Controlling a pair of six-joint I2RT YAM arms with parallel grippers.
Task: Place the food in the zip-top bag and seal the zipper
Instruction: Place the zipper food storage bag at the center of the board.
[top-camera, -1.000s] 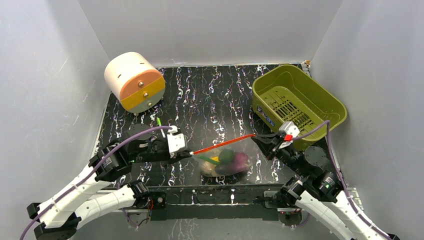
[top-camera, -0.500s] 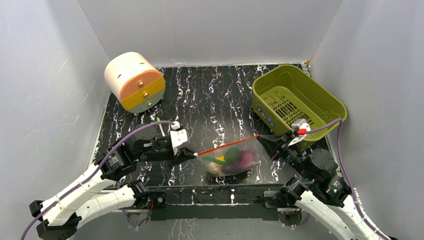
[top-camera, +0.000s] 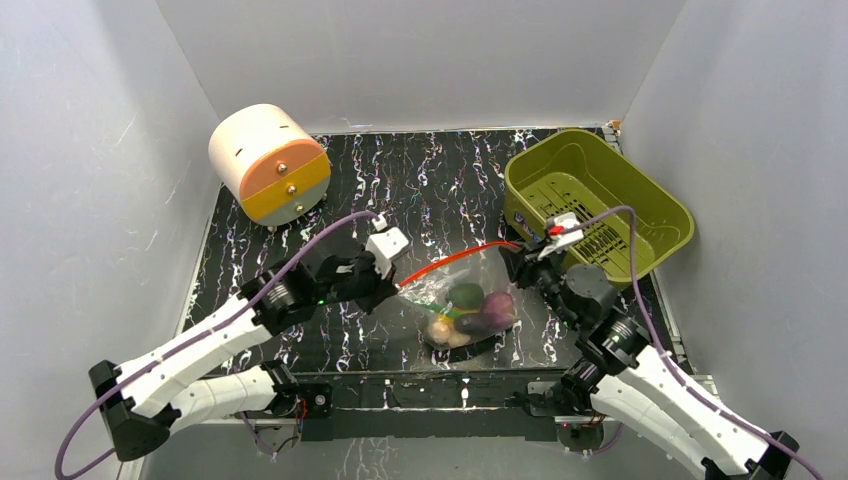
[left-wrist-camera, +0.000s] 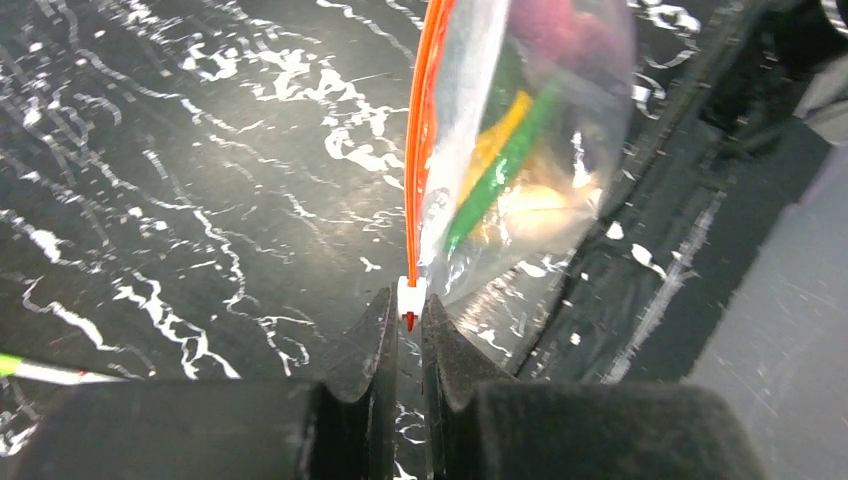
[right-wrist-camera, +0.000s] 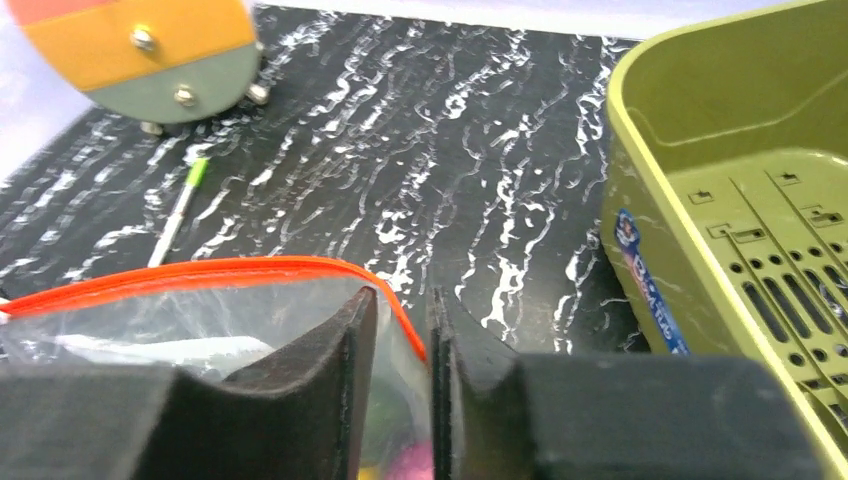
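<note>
The slider (left-wrist-camera: 410, 293) is already at the zipper's end, so the left gripper will next move outward over the bare tabletop past the bag and release it there.
The clear zip-top bag (top-camera: 470, 312) hangs just above the dark marbled table between my two grippers, with the food inside: a green round piece (top-camera: 465, 296), a pink-purple piece (top-camera: 498, 304) and a beige lump (top-camera: 440, 329). The orange-red zipper (top-camera: 450, 262) runs in a slack bow along its far edge. My left gripper (top-camera: 392, 290) (left-wrist-camera: 408, 305) is shut on the zipper's white slider (left-wrist-camera: 410, 293) at the bag's left end. My right gripper (top-camera: 510, 262) (right-wrist-camera: 403, 300) has its jaws slightly parted around the bag's right corner, and the zipper (right-wrist-camera: 200, 272) curves down into the gap.
An olive-green slotted basket (top-camera: 600, 190) (right-wrist-camera: 700, 150) stands close to the right of my right gripper. A round cream, orange and yellow drawer unit (top-camera: 270, 165) sits at the back left. A thin green-tipped white stick (right-wrist-camera: 180, 210) lies on the table behind the bag.
Both grippers moved away from the near edge, the left one also rightward. The right jaws parted from shut. The zipper went from taut to bowed and the bag sank.
</note>
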